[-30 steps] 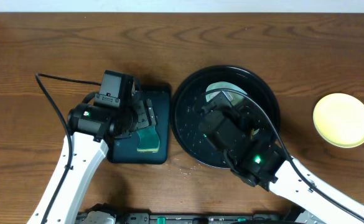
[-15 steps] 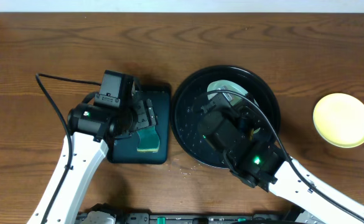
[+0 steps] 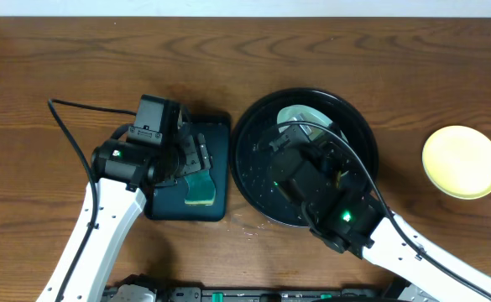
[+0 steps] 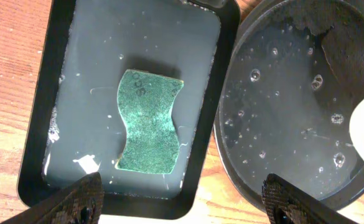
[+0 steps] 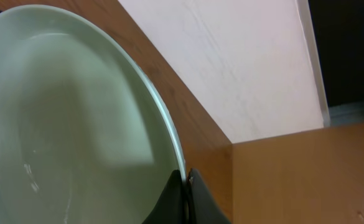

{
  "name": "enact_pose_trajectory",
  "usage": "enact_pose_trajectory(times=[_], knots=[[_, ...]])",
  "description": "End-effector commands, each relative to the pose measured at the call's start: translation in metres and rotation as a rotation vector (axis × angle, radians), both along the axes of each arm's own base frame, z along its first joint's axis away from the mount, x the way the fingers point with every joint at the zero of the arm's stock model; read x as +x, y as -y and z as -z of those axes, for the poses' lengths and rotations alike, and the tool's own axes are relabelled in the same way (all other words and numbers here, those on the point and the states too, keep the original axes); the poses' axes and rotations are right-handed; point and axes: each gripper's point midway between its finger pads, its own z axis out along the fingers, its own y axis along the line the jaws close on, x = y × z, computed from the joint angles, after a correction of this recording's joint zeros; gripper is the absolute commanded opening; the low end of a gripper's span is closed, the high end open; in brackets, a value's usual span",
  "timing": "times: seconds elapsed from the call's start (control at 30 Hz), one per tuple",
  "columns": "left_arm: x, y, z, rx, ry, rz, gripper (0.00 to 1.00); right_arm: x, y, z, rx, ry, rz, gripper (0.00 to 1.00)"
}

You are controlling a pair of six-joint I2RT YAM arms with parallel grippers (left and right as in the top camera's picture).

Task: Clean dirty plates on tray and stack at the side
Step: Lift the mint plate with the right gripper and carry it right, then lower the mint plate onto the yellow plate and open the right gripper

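I should move my right gripper toward the right in the overhead view, down onto the pale yellow plate (image 3: 462, 162), and release, because the plate lies off the tray.
A pale mint-white plate (image 5: 63, 124) stands tilted over the large round black tray (image 3: 358, 126). My right gripper (image 5: 185, 182) is shut on the plate's rim. From overhead only part of that plate (image 3: 302, 116) shows behind the right arm. A pale yellow plate (image 3: 462, 162) lies on the bare wood at the right, off the tray. My left gripper (image 4: 182, 205) hangs open above the near edge of the small dark rectangular tray (image 4: 57, 93), with nothing between its fingers. The wet round tray (image 4: 281, 106) lies just to its right.
A green sponge (image 4: 149, 121) lies in shallow water in the rectangular tray (image 3: 216, 130). Water drops dot the round tray's floor. A black cable (image 3: 86, 106) runs from the left arm across the wood. A wall edge borders the table's far side.
The right arm has shifted very slightly with the plate still gripped. The left arm and the sponge have not moved.
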Motion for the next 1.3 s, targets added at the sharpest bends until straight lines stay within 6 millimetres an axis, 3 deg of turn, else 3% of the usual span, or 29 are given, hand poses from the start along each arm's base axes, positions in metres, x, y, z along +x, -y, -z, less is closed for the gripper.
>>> enact_pose_trajectory(times=[0.0, 0.07, 0.13, 0.17, 0.27, 0.37, 0.5, 0.63, 0.73, 0.87, 1.0, 1.17, 1.27], knots=[[0.004, -0.001, -0.008, -0.005, 0.019, -0.009, 0.82, -0.002, -0.005, -0.003, -0.002, -0.001, -0.025, 0.01], [0.004, -0.001, -0.008, -0.005, 0.019, -0.009, 0.82, 0.003, 0.004, -0.004, 0.058, 0.021, 0.031, 0.01], [0.004, -0.001, -0.008, -0.005, 0.019, -0.009, 0.83, 0.003, -0.01, 0.012, 0.182, -0.053, -0.025, 0.01], [0.004, -0.001, -0.008, -0.005, 0.019, -0.009, 0.83, 0.0, -0.013, 0.019, 0.158, -0.099, -0.061, 0.01], [0.004, -0.001, -0.008, -0.005, 0.019, -0.009, 0.83, 0.006, 0.015, 0.014, 0.226, -0.013, 0.107, 0.01], [0.004, -0.001, -0.008, -0.005, 0.019, -0.009, 0.82, 0.004, -0.006, 0.041, 0.357, -0.179, 0.01, 0.01], [0.004, -0.001, -0.008, -0.005, 0.019, -0.009, 0.83, 0.007, 0.019, 0.058, 0.558, -0.227, 0.176, 0.01], [0.004, -0.001, -0.008, -0.005, 0.019, -0.009, 0.83, 0.012, 0.027, 0.082, 0.842, -0.442, 0.193, 0.01], [0.004, -0.001, -0.008, -0.005, 0.019, -0.009, 0.82, 0.02, 0.048, 0.084, 1.028, -0.515, 0.224, 0.01], [0.004, -0.001, -0.008, -0.005, 0.019, -0.009, 0.82, 0.032, 0.108, 0.078, 1.303, -0.493, 0.337, 0.01], [0.004, -0.001, -0.008, -0.005, 0.019, -0.009, 0.82, 0.031, 0.199, 0.084, 1.426, -0.338, 0.585, 0.01], [0.004, -0.001, -0.008, -0.005, 0.019, -0.009, 0.82, 0.002, 0.306, 0.114, 1.507, -0.137, 0.992, 0.01], [0.004, -0.001, -0.008, -0.005, 0.019, -0.009, 0.82, -0.016, 0.349, 0.135, 1.553, -0.05, 1.176, 0.01]])
